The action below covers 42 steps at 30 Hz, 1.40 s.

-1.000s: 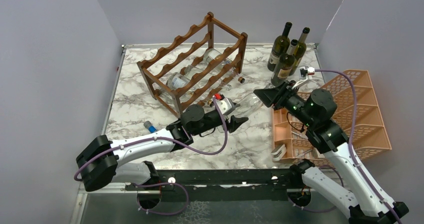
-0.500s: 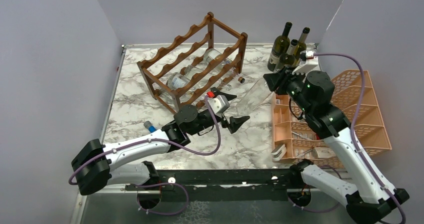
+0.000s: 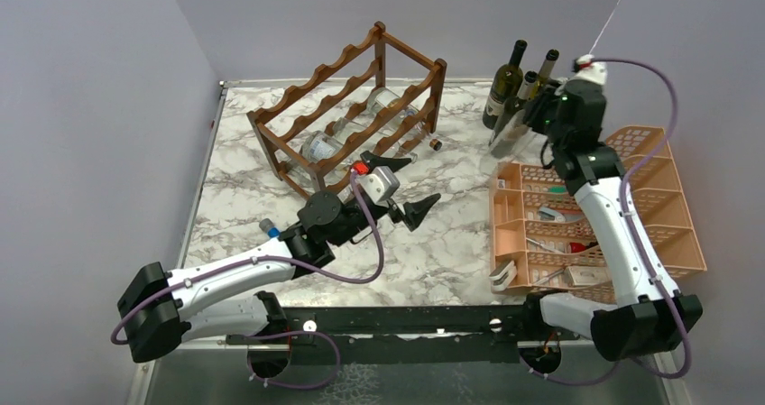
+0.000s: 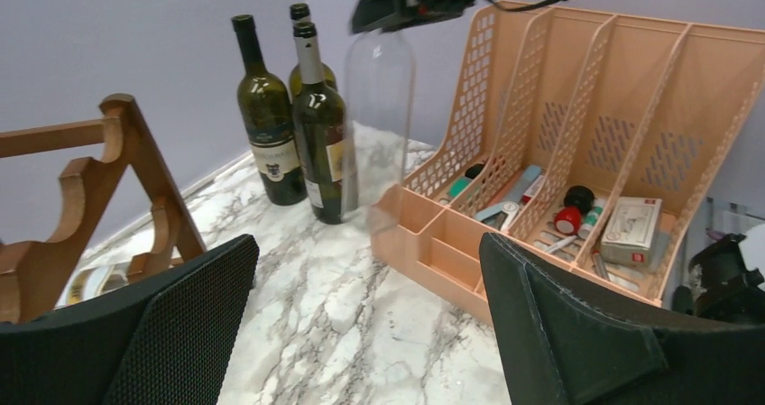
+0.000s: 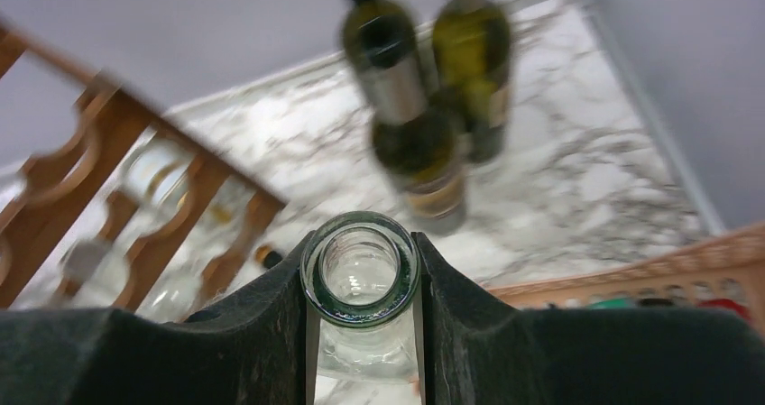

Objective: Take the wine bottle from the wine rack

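I should move the bottle in my right gripper outward and down next to the free marble by the dark green bottles, and I should release it there.
The dark wooden wine rack (image 3: 347, 107) stands at the back of the marble table, with clear bottles lying in its lower tier. A clear wine bottle (image 3: 508, 134) hangs upright off the rack, beside the orange organiser. My right gripper (image 3: 539, 109) is shut on its neck. The right wrist view looks down onto the bottle's mouth (image 5: 361, 268), pinched between the black fingers (image 5: 262, 333). In the left wrist view the clear bottle (image 4: 379, 116) hangs just above the table. My left gripper (image 3: 406, 186) is open and holds nothing, in front of the rack (image 4: 108, 179) and well apart from the bottle.
Dark green bottles (image 3: 505, 85) stand upright at the back right, right behind the hanging bottle. An orange plastic organiser (image 3: 649, 225) with small items fills the right side. A small blue-capped item (image 3: 270, 230) lies by the left arm.
My left gripper has opened, let go of the clear bottle and pulled back to the left. My right arm has swung the bottle upright and carried it back right, toward the dark bottles.
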Available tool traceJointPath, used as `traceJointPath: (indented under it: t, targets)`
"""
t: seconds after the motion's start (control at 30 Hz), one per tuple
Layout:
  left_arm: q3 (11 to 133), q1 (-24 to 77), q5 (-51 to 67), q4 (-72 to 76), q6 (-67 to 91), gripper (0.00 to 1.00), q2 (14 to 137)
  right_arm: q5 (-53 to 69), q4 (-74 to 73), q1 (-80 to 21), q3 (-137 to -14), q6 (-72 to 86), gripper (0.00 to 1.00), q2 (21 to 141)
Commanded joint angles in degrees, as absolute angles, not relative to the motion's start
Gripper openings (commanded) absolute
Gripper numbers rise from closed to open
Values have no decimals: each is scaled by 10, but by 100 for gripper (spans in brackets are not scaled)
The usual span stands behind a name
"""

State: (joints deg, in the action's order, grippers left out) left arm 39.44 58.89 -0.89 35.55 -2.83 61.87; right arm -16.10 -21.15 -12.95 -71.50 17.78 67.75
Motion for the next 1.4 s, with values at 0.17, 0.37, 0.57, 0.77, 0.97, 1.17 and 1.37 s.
traceJointPath:
  t: [0.17,0.37,0.57,0.77,0.97,1.17,1.37]
  targets:
    - [395,591,-87,351,-46,99,574,-149,-131,15,-770,160,5,680]
    - [394,591,-96,351,-50,99,568,-199,-87,16,-799,98,5,725]
    - [391,591,-104,352,-69,99,555,-240,-78,17,-815,51,6,754]
    - [389,591,-105,351,-77,99,549,-253,-40,29,-815,33,6,793]
    - [390,591,-104,352,-75,99,551,-227,-2,53,-823,68,5,855]
    - [390,590,-102,351,-83,99,557,-187,51,57,-806,71,5,876]
    - [389,590,-108,352,-93,99,551,-158,78,57,-765,64,6,887]
